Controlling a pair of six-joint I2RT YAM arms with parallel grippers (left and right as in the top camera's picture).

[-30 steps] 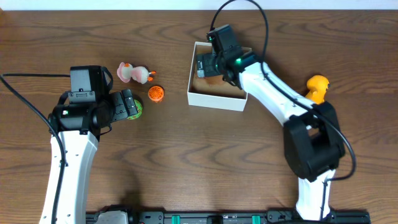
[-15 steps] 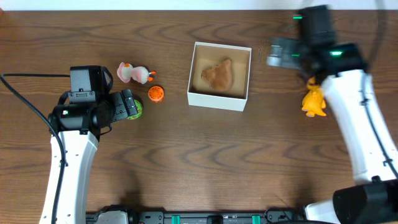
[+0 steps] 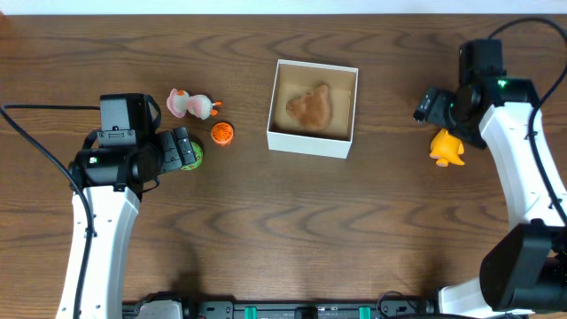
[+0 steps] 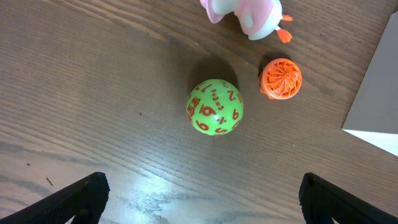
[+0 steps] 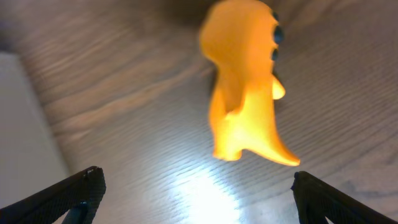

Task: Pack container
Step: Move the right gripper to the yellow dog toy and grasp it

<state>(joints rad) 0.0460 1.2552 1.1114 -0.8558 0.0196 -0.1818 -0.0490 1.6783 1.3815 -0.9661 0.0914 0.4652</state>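
The right gripper I have needs to go down and move away from the container first, to get to the orange dinosaur toy's lower body [image 3: 447, 151] [image 5: 247, 118].
The container [image 3: 277, 135], a square white box with a tan inside, sits at the table's middle back and holds a brown toy [image 3: 310, 105]. Its white wall shows in the left wrist view [image 4: 373, 93] and the right wrist view [image 5: 25, 118]. My right gripper [image 3: 428, 104] is open and empty beside an orange dinosaur toy [image 3: 447, 147], which shows large in the right wrist view [image 5: 245, 87] ahead of the open jaws [image 5: 194, 196]. My left gripper [image 3: 182, 149] is open over a green ball with orange numbers [image 4: 215, 107]; the jaws [image 4: 200, 196] are apart from it.
A pink and white duck toy [image 3: 190, 105] lies at the back left, also in the left wrist view [image 4: 249, 14]. A small ribbed orange ball [image 3: 221, 133] lies beside it, also in the left wrist view [image 4: 280, 78]. The table is dark wood.
My right arm has swung from over the box to the right side, leaving the brown toy in the box, and now sits by the orange dinosaur. The left arm has not moved.
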